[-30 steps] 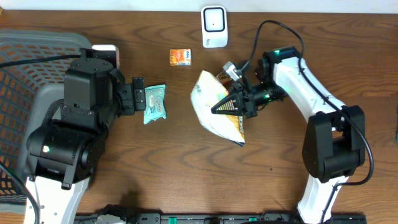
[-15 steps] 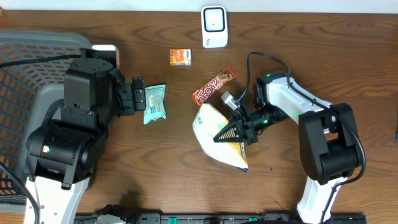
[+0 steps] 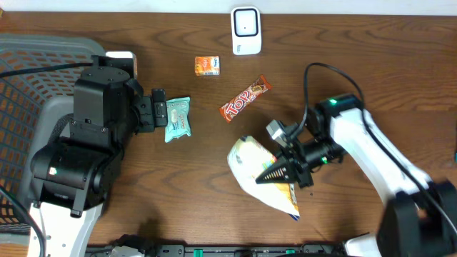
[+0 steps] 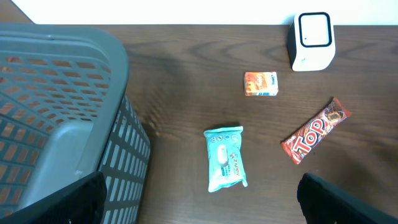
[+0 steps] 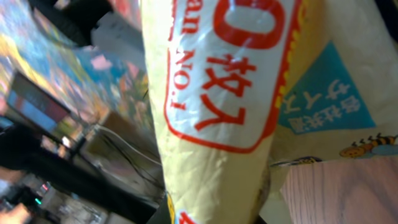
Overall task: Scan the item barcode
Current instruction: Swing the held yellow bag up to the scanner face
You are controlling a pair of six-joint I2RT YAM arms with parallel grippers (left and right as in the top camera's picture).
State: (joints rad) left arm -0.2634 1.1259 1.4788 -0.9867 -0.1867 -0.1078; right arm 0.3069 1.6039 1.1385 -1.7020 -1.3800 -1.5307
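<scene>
My right gripper holds the bag (image 3: pixel 255 173) and should carry it outward to the scanner next, then aside and down, and then let go of it, as bare tabletop lies to the gripper's right in the overhead view.
My right gripper (image 3: pixel 283 173) is shut on a yellow-and-white bag (image 3: pixel 255 173), held above the table at front centre-right. In the right wrist view the bag (image 5: pixel 236 93) fills the frame with red print; no barcode shows. The white scanner (image 3: pixel 245 30) stands at the back edge, well away from the bag. My left gripper (image 3: pixel 158 108) is open beside a teal wipes packet (image 3: pixel 177 118). In the left wrist view that packet (image 4: pixel 225 158) lies ahead of my wide-spread left gripper (image 4: pixel 199 208), and the scanner (image 4: pixel 313 40) stands at the far right.
A red Top chocolate bar (image 3: pixel 245 99) lies between the scanner and the bag. A small orange box (image 3: pixel 207 66) sits left of the scanner. A grey mesh basket (image 3: pixel 28 107) takes up the left side, under the left arm.
The right arm has carried the bag from near the scanner toward the table's front, uncovering the Top bar. The left arm has not moved.
</scene>
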